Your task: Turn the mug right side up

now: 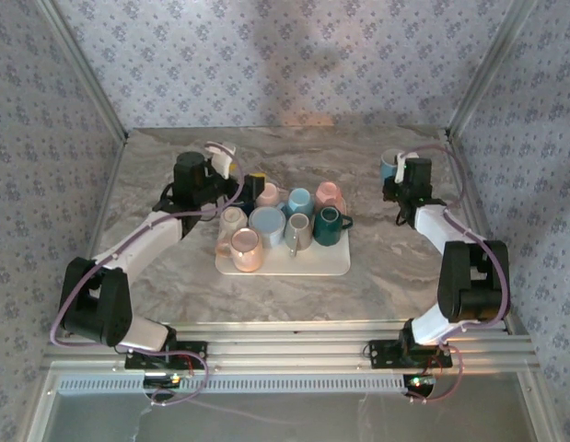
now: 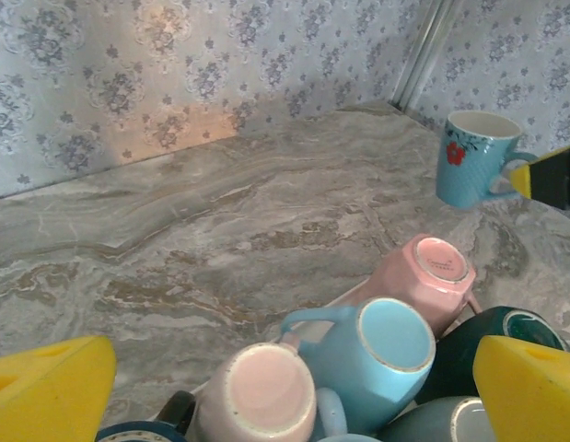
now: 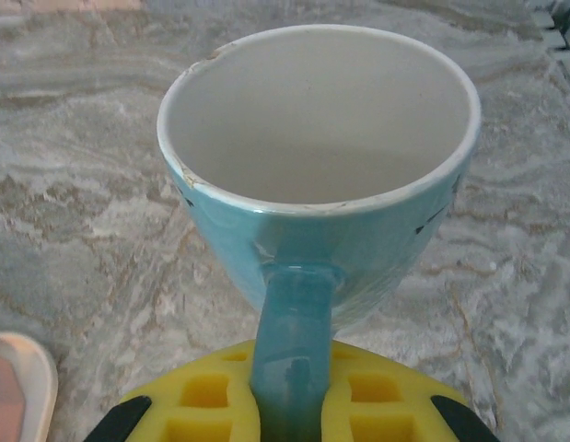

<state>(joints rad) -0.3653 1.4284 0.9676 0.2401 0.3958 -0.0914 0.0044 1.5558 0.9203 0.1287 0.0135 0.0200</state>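
Note:
The robot's right gripper needs to go down slightly outward, stand the mug on the bare marble toward the back wall (image 1: 386,145) and let go of it, because the mug's opening already faces up.
A light blue mug (image 3: 321,138) with a red flower (image 2: 455,152) is held upright, mouth up, white inside empty, at the back right of the marble table (image 1: 389,164). My right gripper (image 3: 292,405) is shut on its handle (image 3: 289,341), the yellow pads on either side; in the top view that gripper (image 1: 400,180) sits just in front of the mug. Whether the mug's base touches the table I cannot tell. My left gripper (image 2: 285,396) hangs open over the tray's mugs, holding nothing; in the top view it (image 1: 243,189) is at the tray's back left.
A white tray (image 1: 335,262) in the middle holds several mugs. A pink one (image 2: 432,276), a light blue one (image 2: 381,354) and a pale pink one (image 2: 266,396) stand bottom up; a dark green one (image 1: 329,226) is at the right. Patterned walls close three sides.

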